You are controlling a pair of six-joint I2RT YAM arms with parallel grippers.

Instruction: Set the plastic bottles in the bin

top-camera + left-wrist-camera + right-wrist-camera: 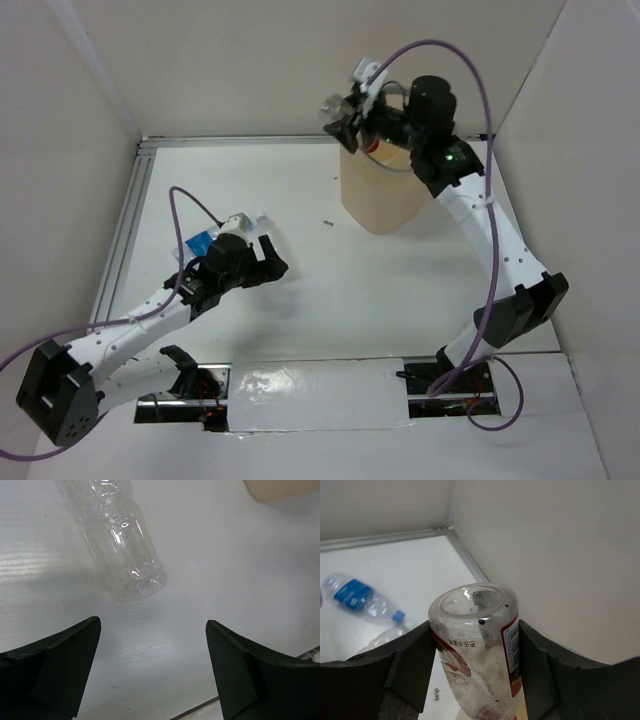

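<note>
I should lower my left gripper outward until its open fingers straddle the clear unlabelled bottle's base end [291, 272] [137, 580], then close, because it lies just beyond them.
My right gripper [347, 120] is shut on a clear plastic bottle with a red and white label [480, 650] and holds it base-up above the mouth of the beige bin [380, 200]. My left gripper [152, 625] is open and empty, low over the table. A clear unlabelled bottle [120, 545] lies on the table just ahead of it, apart from the fingers. In the top view the left gripper [272, 262] sits next to a blue-labelled bottle [200, 241], which also shows in the right wrist view [360, 597] beside another clear bottle [387, 635].
White walls close in the table on the left, back and right; the bin stands near the back right wall. A metal rail [125, 220] runs along the left edge. A corner of the bin [280, 487] shows ahead and to the right of the left gripper.
</note>
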